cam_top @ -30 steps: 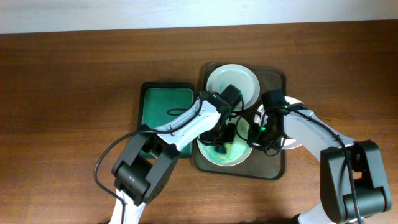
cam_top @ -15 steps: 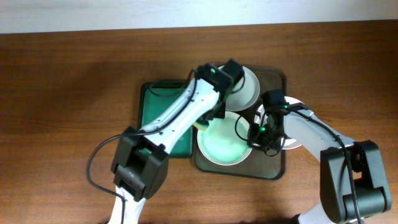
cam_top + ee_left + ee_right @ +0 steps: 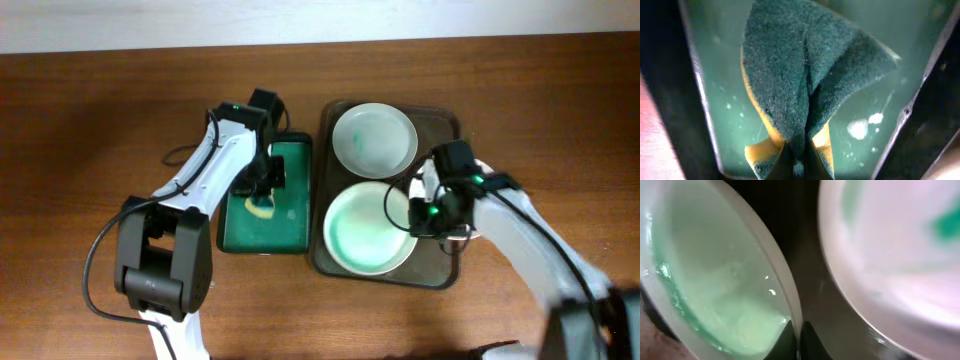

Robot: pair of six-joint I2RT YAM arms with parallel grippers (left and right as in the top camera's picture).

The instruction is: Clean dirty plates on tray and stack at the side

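Note:
My right gripper should next lift the near plate across to the bare wooden table on the right in the overhead view, lower it there and release the plate's rim.
The dark tray [image 3: 440,265] holds two white plates in the overhead view. The far plate [image 3: 374,138] looks pale. The near plate [image 3: 365,230] has a teal-green film in its middle. My right gripper [image 3: 418,215] is shut on the near plate's right rim, as the right wrist view [image 3: 799,335] shows. That view also shows the near plate [image 3: 715,280] and a third plate [image 3: 890,255] with teal smears to the right; my right arm mostly hides it from above. My left gripper [image 3: 262,195] is shut on a green-and-yellow sponge [image 3: 800,75] inside the green container.
The smaller green rectangular container [image 3: 295,230] lies just left of the tray, its wet floor [image 3: 715,100] under the sponge. Both arms reach in from the table's front edge. Bare wooden table [image 3: 100,130] stretches to the left and right.
My left arm lifted the sponge off the near plate and swung it left into the green container. My right gripper stayed on the near plate's rim.

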